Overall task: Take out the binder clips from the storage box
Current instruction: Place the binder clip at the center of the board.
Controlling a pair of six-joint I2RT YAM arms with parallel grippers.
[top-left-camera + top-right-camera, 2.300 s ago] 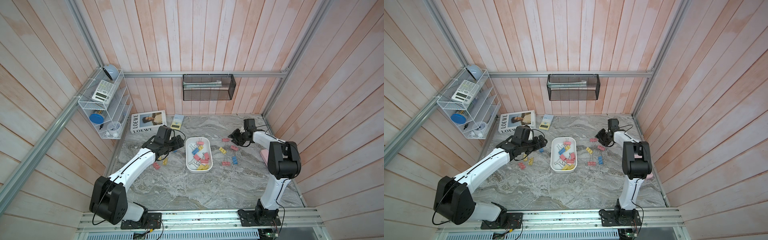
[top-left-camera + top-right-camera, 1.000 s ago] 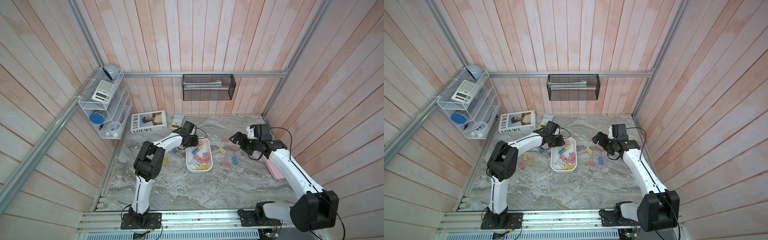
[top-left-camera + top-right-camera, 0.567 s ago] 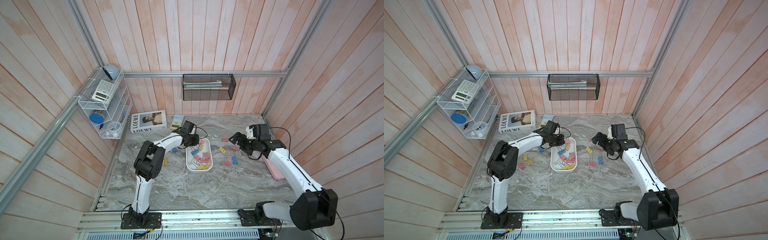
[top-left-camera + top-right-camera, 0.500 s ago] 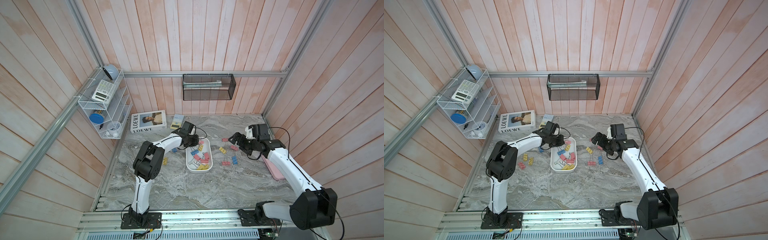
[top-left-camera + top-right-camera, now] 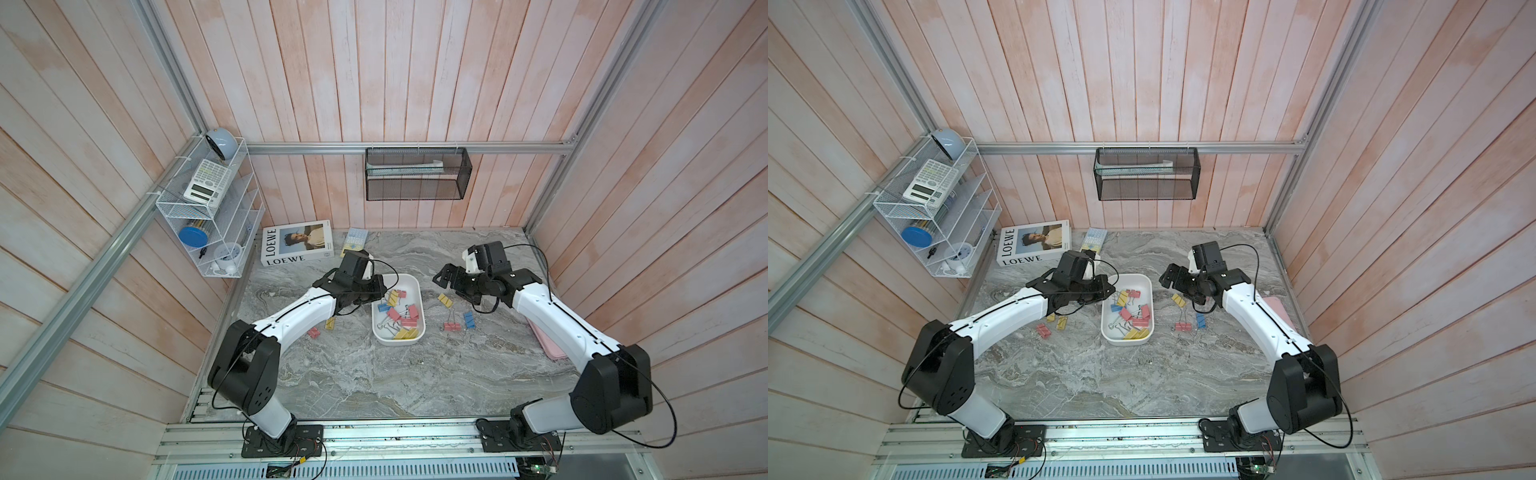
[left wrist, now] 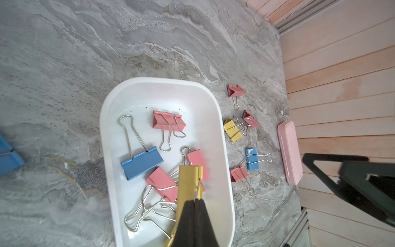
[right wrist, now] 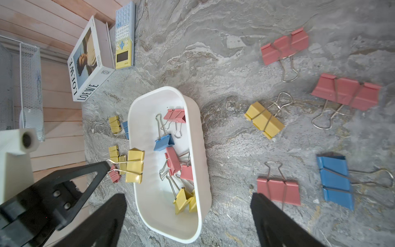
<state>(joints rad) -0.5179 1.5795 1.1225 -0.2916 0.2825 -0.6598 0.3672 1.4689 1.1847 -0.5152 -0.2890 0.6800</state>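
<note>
My left gripper next moves back and down to bare tabletop between box [image 5: 420, 291] and loose clips to release the handles, as that lies below and back.
The white storage box [image 5: 420, 291] [image 5: 1148, 291] sits mid-table and holds several pink, blue and yellow binder clips [image 6: 142, 164] [image 7: 162, 144]. My left gripper [image 5: 383, 291] [image 5: 1111, 291] [image 6: 194, 202] is shut on the wire handles of a yellow binder clip [image 6: 189, 181] [image 7: 135, 165]. That clip hangs at the box's far left rim. My right gripper [image 5: 451, 286] [image 5: 1177, 289] [image 7: 188, 196] stands open and empty, above the table just right of the box. Loose clips [image 5: 445, 300] [image 7: 265, 123] lie to the box's right, and more loose clips [image 5: 313, 332] lie to its left.
A LOEWE book [image 5: 297, 243] and a calculator [image 5: 353, 241] lie at the back left. A flat pink lid [image 5: 545, 343] rests by the right wall. A white wire rack [image 5: 208, 216] hangs on the left wall, a black mesh basket [image 5: 417, 174] on the back wall.
My left gripper was already over the box, shut on the yellow clip, then moved left with it. The right gripper opened wider, rose and moved toward the box.
</note>
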